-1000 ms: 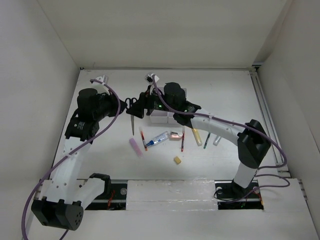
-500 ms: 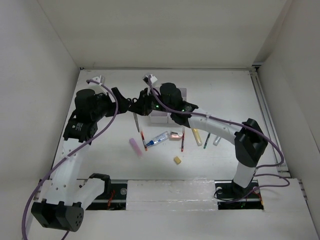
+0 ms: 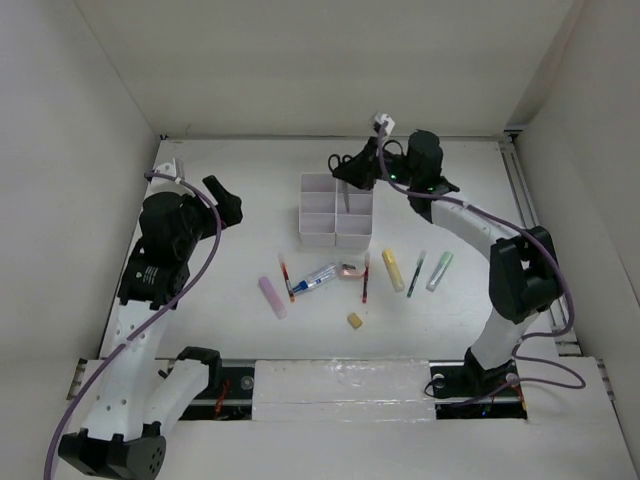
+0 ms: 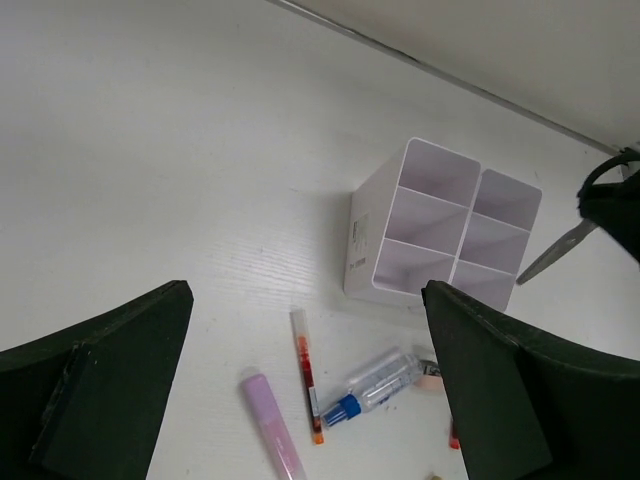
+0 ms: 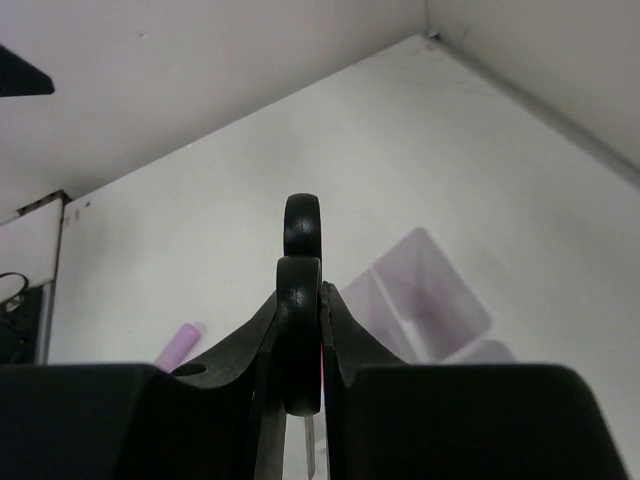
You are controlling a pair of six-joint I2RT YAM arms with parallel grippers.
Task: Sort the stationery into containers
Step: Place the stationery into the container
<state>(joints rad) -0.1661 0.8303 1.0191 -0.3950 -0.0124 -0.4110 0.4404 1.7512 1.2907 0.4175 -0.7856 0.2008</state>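
The blade of the scissors hangs past the divider of the far corner compartment (image 3: 361,187) below. My right gripper will move outward next, then down to release the scissors there.
My right gripper (image 3: 355,168) is shut on the black handles of the scissors (image 3: 343,172), held in the air at the far right corner of the white containers (image 3: 335,230), blade hanging down towards them. In the right wrist view the scissors' handle (image 5: 300,295) is clamped between my fingers, with the containers (image 5: 430,300) blurred below. My left gripper (image 3: 226,200) stands open and holds nothing, well left of the containers (image 4: 445,225). On the table lie a pink highlighter (image 3: 272,297), a red pen (image 3: 287,279), the blue-white tube (image 3: 320,277), a yellow highlighter (image 3: 393,270) and the yellow eraser (image 3: 354,320).
A second red pen (image 3: 366,279), a dark pen (image 3: 415,273) and a pale green stick (image 3: 439,270) lie right of the tube. White walls close in the table at the back and both sides. The left wrist view shows the pink highlighter (image 4: 270,425) and red pen (image 4: 306,375) below my fingers.
My left gripper let go of the scissors, opened wide and drew back to the left. My right gripper shut on the scissors and carried them right and back, over the containers.
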